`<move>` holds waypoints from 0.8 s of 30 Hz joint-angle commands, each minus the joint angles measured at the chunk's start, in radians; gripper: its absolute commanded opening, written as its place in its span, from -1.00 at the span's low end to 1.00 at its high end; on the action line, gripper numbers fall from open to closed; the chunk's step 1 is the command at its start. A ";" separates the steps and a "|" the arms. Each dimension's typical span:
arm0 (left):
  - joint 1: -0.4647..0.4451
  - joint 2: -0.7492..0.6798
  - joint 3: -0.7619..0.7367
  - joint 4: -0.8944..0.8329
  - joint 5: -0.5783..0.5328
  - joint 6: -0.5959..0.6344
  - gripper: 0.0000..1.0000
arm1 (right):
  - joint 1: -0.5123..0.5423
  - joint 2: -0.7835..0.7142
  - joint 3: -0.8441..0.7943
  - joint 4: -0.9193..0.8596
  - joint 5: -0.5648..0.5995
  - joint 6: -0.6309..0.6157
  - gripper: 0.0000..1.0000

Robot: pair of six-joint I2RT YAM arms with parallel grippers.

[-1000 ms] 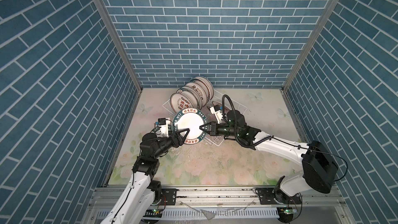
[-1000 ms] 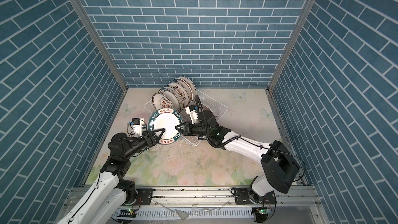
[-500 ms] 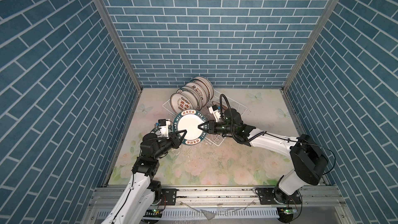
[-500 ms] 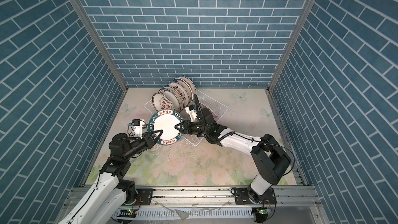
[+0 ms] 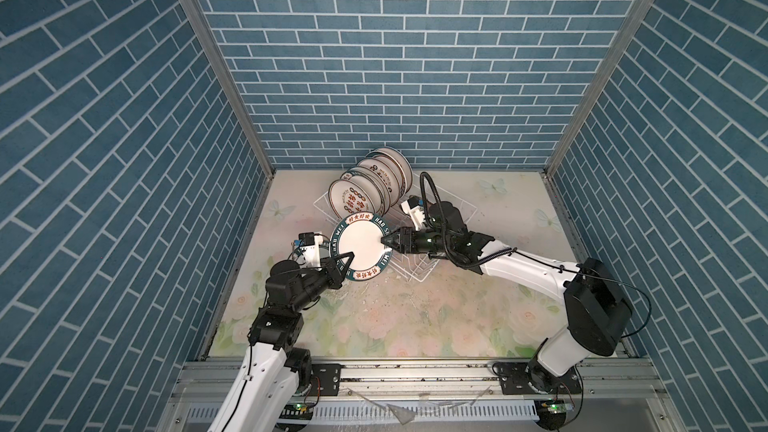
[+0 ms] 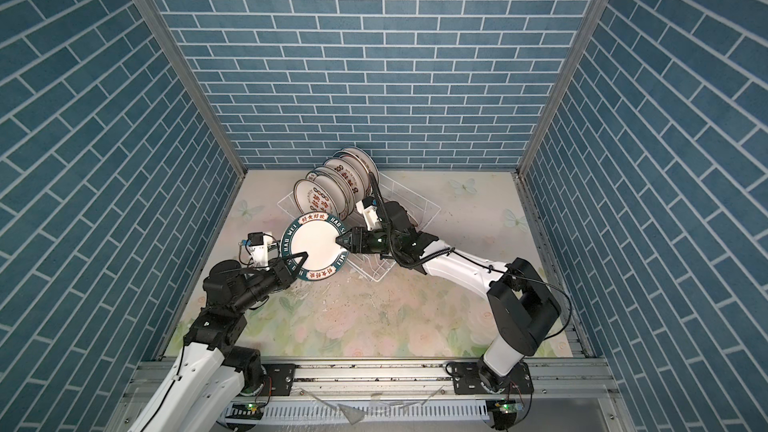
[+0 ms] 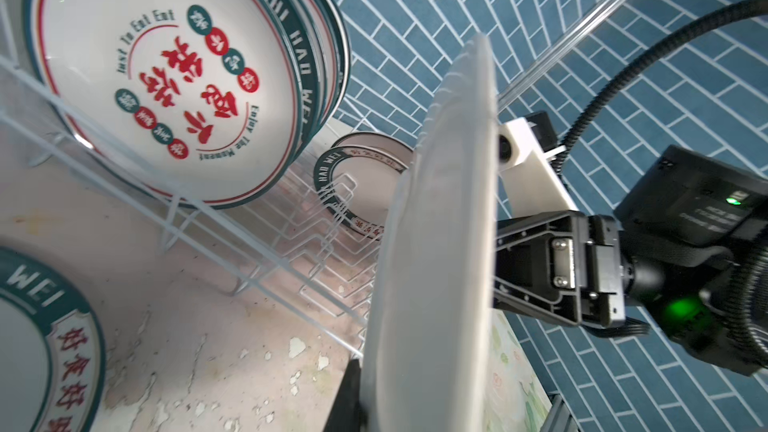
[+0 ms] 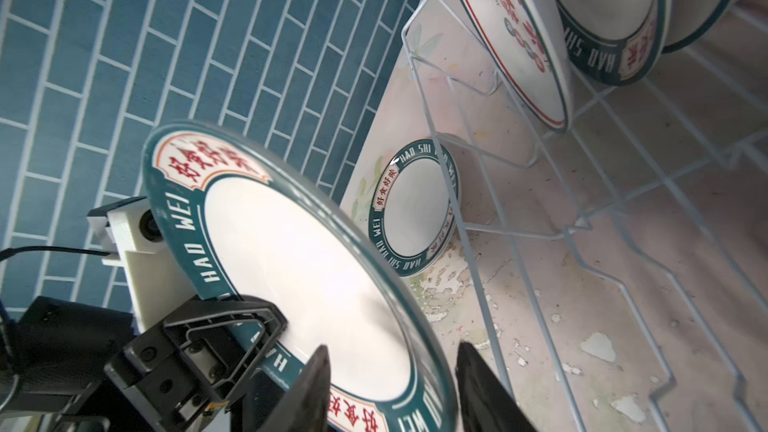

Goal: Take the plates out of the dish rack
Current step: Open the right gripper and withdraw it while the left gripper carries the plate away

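My left gripper moves down and away from the rack (image 5: 415, 274) next, over the green-rimmed plate atop the table, and releases there. That plate lies flat and empty.
A white plate with a green lettered rim (image 5: 361, 245) (image 6: 313, 245) hangs tilted in the air just left of the white wire dish rack (image 5: 415, 274) (image 6: 370, 274). My left gripper (image 5: 347, 261) (image 6: 301, 263) is shut on its lower left rim. In the left wrist view the plate (image 7: 436, 263) is edge-on in the jaws. My right gripper (image 5: 385, 239) (image 8: 390, 363) is open, its fingers (image 8: 316, 384) standing apart on either side of the right rim of the plate (image 8: 311, 276). Several plates (image 5: 361, 197) (image 6: 326, 197) (image 7: 166, 76) stand upright at the rack's far left end.
A green-rimmed plate (image 8: 415, 209) (image 7: 29, 347) lies on the floral table (image 5: 395, 326) left of the rack, under my left wrist. Another green-rimmed plate (image 7: 361, 184) shows through the rack's divider wires (image 7: 324, 251). Blue brick walls close in three sides.
My left gripper has shut on the plate's lower left rim. My right gripper has opened off the right rim. The plate has hardly moved.
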 commanded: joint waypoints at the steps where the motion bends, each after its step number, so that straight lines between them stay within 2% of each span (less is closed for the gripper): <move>1: 0.017 -0.037 0.081 -0.125 -0.074 0.036 -1.00 | 0.000 -0.050 0.075 -0.169 0.126 -0.135 0.07; 5: 0.041 -0.099 0.158 -0.304 -0.189 0.059 -1.00 | 0.000 -0.097 0.104 -0.320 0.286 -0.249 0.09; 10: 0.046 -0.137 0.286 -0.583 -0.481 0.081 -1.00 | 0.032 -0.139 0.166 -0.517 0.481 -0.387 0.10; 13: 0.049 -0.113 0.313 -0.659 -0.585 0.072 -1.00 | 0.052 -0.147 0.201 -0.602 0.621 -0.440 0.10; 16: 0.064 -0.058 0.308 -0.664 -0.595 0.053 -1.00 | 0.068 -0.148 0.223 -0.655 0.748 -0.479 0.10; 20: 0.107 0.014 0.259 -0.595 -0.548 0.045 -1.00 | 0.070 -0.159 0.220 -0.686 0.863 -0.510 0.10; 24: 0.225 0.074 0.196 -0.508 -0.440 0.044 -1.00 | 0.070 -0.187 0.184 -0.686 0.899 -0.522 0.11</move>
